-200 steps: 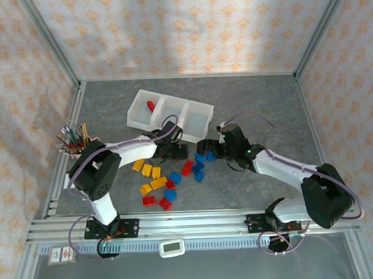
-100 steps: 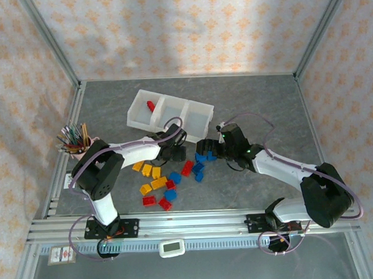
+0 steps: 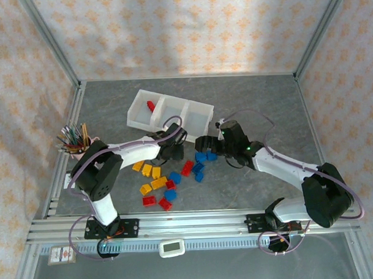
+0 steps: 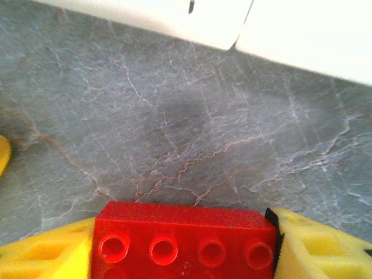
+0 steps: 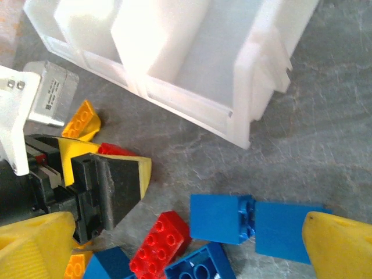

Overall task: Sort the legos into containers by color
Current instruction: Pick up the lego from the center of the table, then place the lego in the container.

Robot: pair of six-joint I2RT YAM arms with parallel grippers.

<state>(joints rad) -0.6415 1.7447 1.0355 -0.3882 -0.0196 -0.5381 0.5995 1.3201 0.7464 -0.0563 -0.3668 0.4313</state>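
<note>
My left gripper should lift this red lego up next, swing it outward over the container section that has a matching red lego inside, and let go of it.
A red lego [image 4: 186, 235] sits between my left gripper's [image 4: 183, 251] yellow fingers [image 4: 317, 250], which are shut on its two ends just above the grey floor. That gripper [image 3: 175, 153] is at the pile's far edge, close in front of the containers [image 3: 135, 118]. One red lego [image 3: 150, 106] lies in the left compartment. My right gripper [image 5: 186, 244] hangs open over blue legos [image 5: 221, 218] and a red lego [image 5: 160, 244]; it is at the pile's right side [image 3: 204, 145]. Yellow legos [image 3: 148, 171] lie left of the blue ones [image 3: 200, 166].
A pink cup of pencils [image 3: 75, 142] stands at the left edge. The white containers' wall [image 5: 192, 104] is close ahead of the right gripper, and the left gripper's finger [image 5: 113, 180] sits at its left. Metal frame posts ring the floor.
The left gripper's jaws have closed in on the red lego at the pile's far edge. The right arm shifted slightly up and left, jaws unchanged.
</note>
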